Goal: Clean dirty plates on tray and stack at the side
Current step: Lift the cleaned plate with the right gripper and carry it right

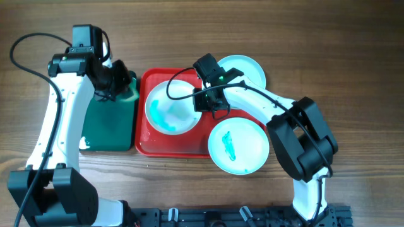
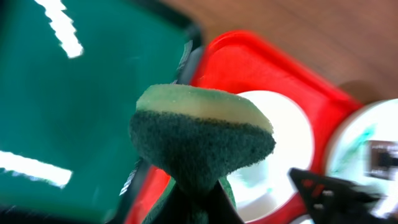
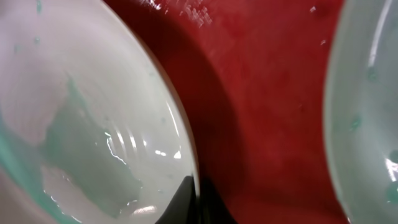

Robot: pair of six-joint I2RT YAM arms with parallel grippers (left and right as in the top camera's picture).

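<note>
My right gripper should lift the plate next, carry it past the tray, lower it and let it go, because clear tabletop is to the right of my right gripper in the overhead view.
The white plate [image 1: 169, 108] with a teal smear lies on the red tray [image 1: 177, 146]. My right gripper [image 1: 202, 101] is shut on its right rim; the right wrist view shows the rim [image 3: 81, 112] pinched between my fingers [image 3: 196, 202] over the red tray [image 3: 261, 93]. A pale cyan plate [image 1: 238, 146] with a teal smear overlaps the tray's near right corner. Another pale cyan plate [image 1: 247, 68] lies at the far right corner. My left gripper [image 1: 120, 79] is shut on a green and yellow sponge [image 2: 199, 134], held above the green tray's edge.
A dark green tray [image 1: 110, 123] sits just left of the red tray and also shows in the left wrist view [image 2: 74, 106]. The wooden table [image 1: 353, 75] extends to the right. A black rail [image 1: 240, 217] runs along the front edge.
</note>
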